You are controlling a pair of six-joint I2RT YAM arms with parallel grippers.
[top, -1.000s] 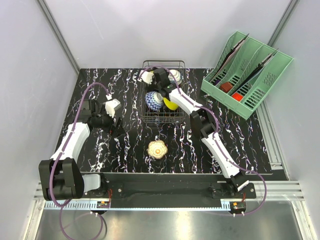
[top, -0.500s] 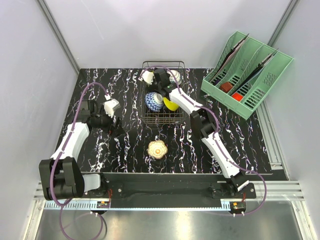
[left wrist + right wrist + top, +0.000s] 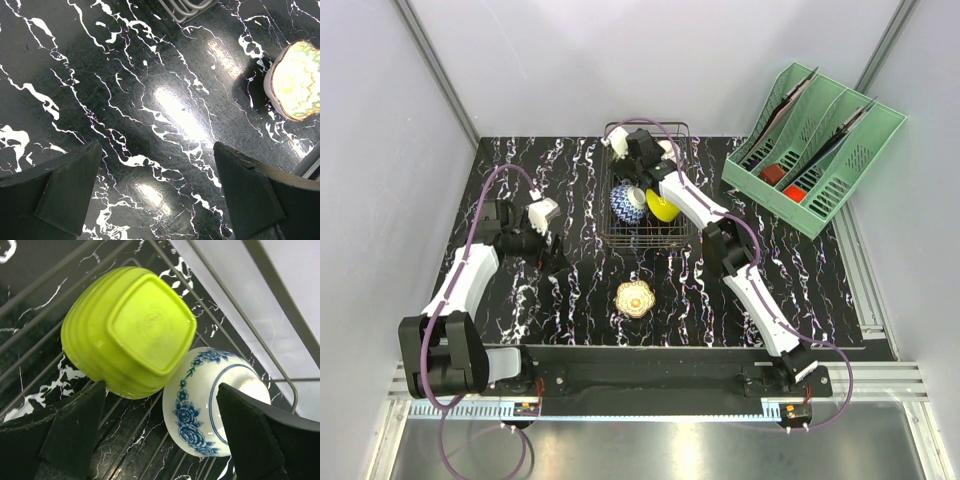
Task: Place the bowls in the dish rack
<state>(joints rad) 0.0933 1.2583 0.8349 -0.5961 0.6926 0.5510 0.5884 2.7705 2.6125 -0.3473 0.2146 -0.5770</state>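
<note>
Below my left gripper and to its right in the top view, the yellow patterned bowl sits unracked, so next I cross over and descend astride its nearest rim [image 3: 621, 290] [image 3: 280, 106].
The dark wire dish rack [image 3: 620, 236] stands at the table's back middle. In it lie a blue patterned bowl [image 3: 627, 203], a yellow bowl [image 3: 663, 209] and a white bowl with blue flowers [image 3: 671, 152]. My right gripper [image 3: 642, 152] is inside the rack's far end. In the right wrist view it [image 3: 160, 440] is open and empty, above an upturned lime-green bowl [image 3: 127, 330] and the white and blue bowl [image 3: 215, 400], which touch. A bowl with a yellow patterned inside [image 3: 634, 298] sits on the table before the rack. My left gripper [image 3: 553, 256] is open and empty over bare table [image 3: 156, 165], with that bowl [image 3: 295, 82] to its right.
A mint-green slotted organizer [image 3: 812, 150] with dark and red items stands at the back right. The black marbled tabletop [image 3: 800, 270] ends in grey walls at the back and sides. The rack's corner [image 3: 187, 7] shows at the top of the left wrist view.
My right gripper has shifted slightly toward the far end of the rack. The left arm and the bowls have not moved.
</note>
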